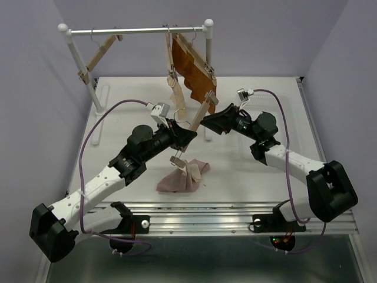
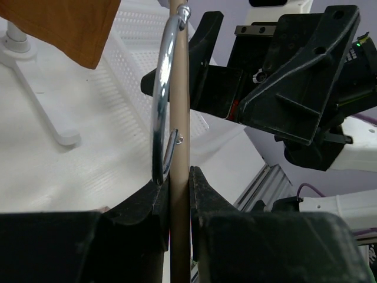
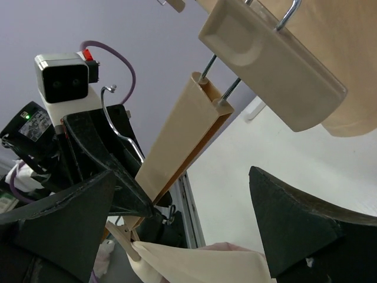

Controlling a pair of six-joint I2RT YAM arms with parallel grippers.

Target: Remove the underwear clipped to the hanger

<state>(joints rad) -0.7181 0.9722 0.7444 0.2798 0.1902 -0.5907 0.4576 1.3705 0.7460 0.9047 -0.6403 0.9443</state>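
My right gripper needs to move in toward my left gripper next and close around the bar (image 2: 179, 118) where it is empty between the upper clip and my left gripper.
My left gripper (image 1: 185, 137) is shut on the wooden bar of a clip hanger (image 1: 197, 118), held tilted above the table off the rack; the bar (image 2: 179, 118) runs between its jaws beside the metal hook (image 2: 160, 106). The cream-beige underwear (image 1: 193, 171) hangs from the hanger's lower clip (image 3: 126, 244), drooping onto the pale pink underwear (image 1: 174, 181), which lies on the table. The orange-brown underwear (image 1: 191, 65) stays clipped to a hanger on the rack. My right gripper (image 1: 212, 118) is open and empty at the hanger's upper end; the bar (image 3: 177, 135) passes between its fingers (image 3: 300, 230).
A white rack with a metal rod (image 1: 135, 29) stands at the back, with an empty wooden hanger (image 1: 100, 56) on its left part and a pale piece hanging mid-rod (image 1: 175, 88). Its white feet (image 1: 97, 112) rest on the table. The two grippers are close together.
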